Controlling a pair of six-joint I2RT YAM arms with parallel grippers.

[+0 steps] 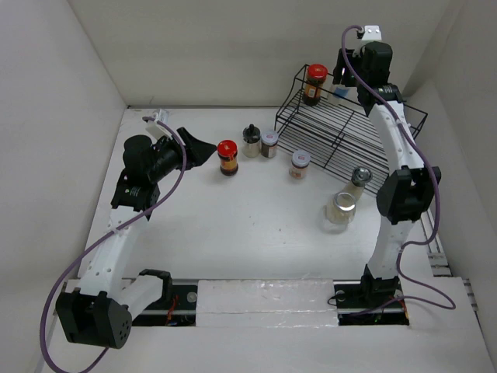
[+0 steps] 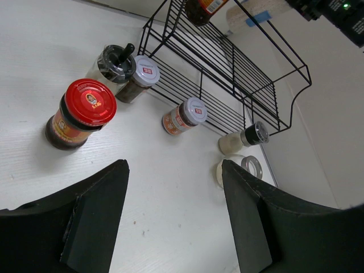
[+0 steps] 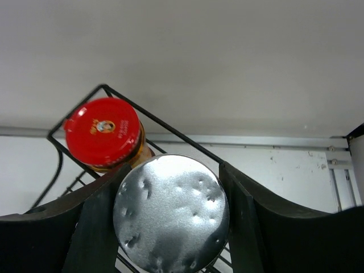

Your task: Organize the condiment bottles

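Note:
The spot beside the red-capped dark jar is empty, so my right gripper will next lower the pale jar onto the top shelf's wires there and release it.
My right gripper [image 3: 173, 170] is shut on a pale jar with a dented silver lid [image 3: 170, 213]; it holds the jar over the top shelf of the black wire rack [image 1: 349, 132], beside a red-capped dark jar [image 3: 102, 133] standing in the shelf's corner. On the table, my left gripper [image 2: 173, 216] hovers open and holds nothing. A second red-capped jar [image 2: 79, 114] stands ahead of it to the left. Further on are a black-lidded jar [image 2: 114, 62], a silver-lidded jar [image 2: 142, 77], another spice jar [image 2: 185, 115], a pale grinder bottle [image 2: 244, 138] and a clear jar [image 2: 244, 168].
The rack [image 2: 239, 74] fills the back right corner, its lower shelf reaching toward the grinder bottle [image 1: 358, 179] and clear jar [image 1: 341, 208]. White walls close in the table on the left, back and right.

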